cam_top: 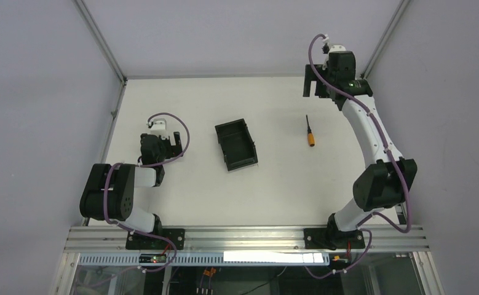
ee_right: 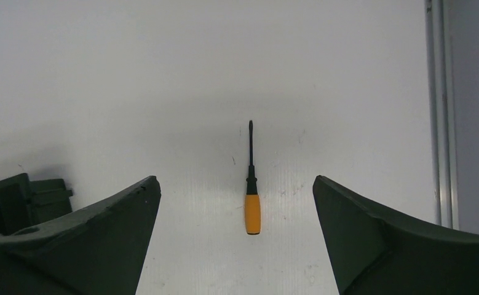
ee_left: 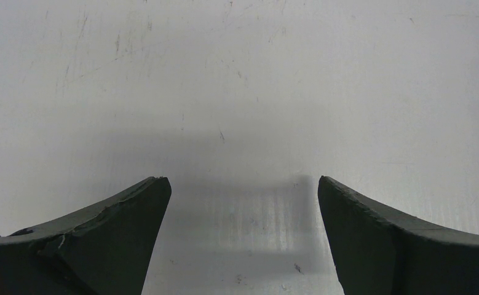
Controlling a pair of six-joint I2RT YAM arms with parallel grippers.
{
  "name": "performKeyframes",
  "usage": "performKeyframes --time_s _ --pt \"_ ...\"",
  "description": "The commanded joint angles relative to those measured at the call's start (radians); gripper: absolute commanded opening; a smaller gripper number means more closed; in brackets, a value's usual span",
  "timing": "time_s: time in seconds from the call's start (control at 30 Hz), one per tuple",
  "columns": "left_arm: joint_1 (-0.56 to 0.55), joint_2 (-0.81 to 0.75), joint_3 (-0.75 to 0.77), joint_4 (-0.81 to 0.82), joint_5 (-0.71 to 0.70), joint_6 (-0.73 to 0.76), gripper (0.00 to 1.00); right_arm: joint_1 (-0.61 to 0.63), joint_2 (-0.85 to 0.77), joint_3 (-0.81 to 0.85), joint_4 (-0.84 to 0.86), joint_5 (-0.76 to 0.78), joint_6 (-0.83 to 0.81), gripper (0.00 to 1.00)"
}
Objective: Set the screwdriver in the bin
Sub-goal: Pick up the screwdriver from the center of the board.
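The orange handle of the screwdriver (cam_top: 310, 133) (ee_right: 252, 200) already lies lined up between the spread fingers of my right gripper. I will move that gripper down and back toward my base, over the handle.
The screwdriver (cam_top: 310, 133), with a short orange handle and a thin black shaft, lies flat on the white table right of centre, tip pointing to the far side. The bin (cam_top: 235, 144), a small black tray with low walls, sits at the table's middle, a hand's width left of the screwdriver. My right gripper (cam_top: 312, 81) hangs open, high over the far right of the table. In the right wrist view the screwdriver (ee_right: 252, 200) shows between the spread fingers of that gripper (ee_right: 235, 179), well below them, and a corner of the bin (ee_right: 31, 195) peeks out at the left. My left gripper (ee_left: 243, 179) is open over bare table.
Metal frame rails run along the enclosure walls, one close to the right arm (cam_top: 381, 40) and one at the left (cam_top: 101, 40). In the right wrist view the right rail (ee_right: 439, 110) runs along the table's edge. The left arm (cam_top: 117, 190) is folded near its base.
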Motion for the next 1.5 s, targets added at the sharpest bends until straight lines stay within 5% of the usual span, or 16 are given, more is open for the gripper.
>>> performKeyframes --time_s 0.0,0.47,0.77,0.83,1.2,1.47 --pt "-0.004 -0.006 0.025 0.025 -0.011 -0.001 0.99 -0.017 0.057 -0.052 0.015 -0.038 -0.003 0.99" --pt "-0.004 -0.006 0.025 0.025 -0.01 -0.001 0.99 -0.031 0.247 -0.251 0.109 -0.057 -0.01 0.99" --pt "-0.004 -0.006 0.025 0.025 -0.01 -0.001 0.99 -0.039 0.324 -0.309 0.146 -0.06 -0.011 0.9" --pt "-0.004 -0.005 0.025 0.025 -0.01 -0.001 0.99 -0.042 0.336 -0.316 0.152 -0.062 -0.01 0.83" --pt "-0.006 -0.005 0.025 0.025 -0.01 -0.001 0.99 -0.048 0.332 -0.314 0.149 -0.047 -0.001 0.09" --pt "-0.005 -0.005 0.025 0.025 -0.01 -0.001 0.99 -0.048 0.231 -0.266 0.07 -0.048 0.0 0.03"
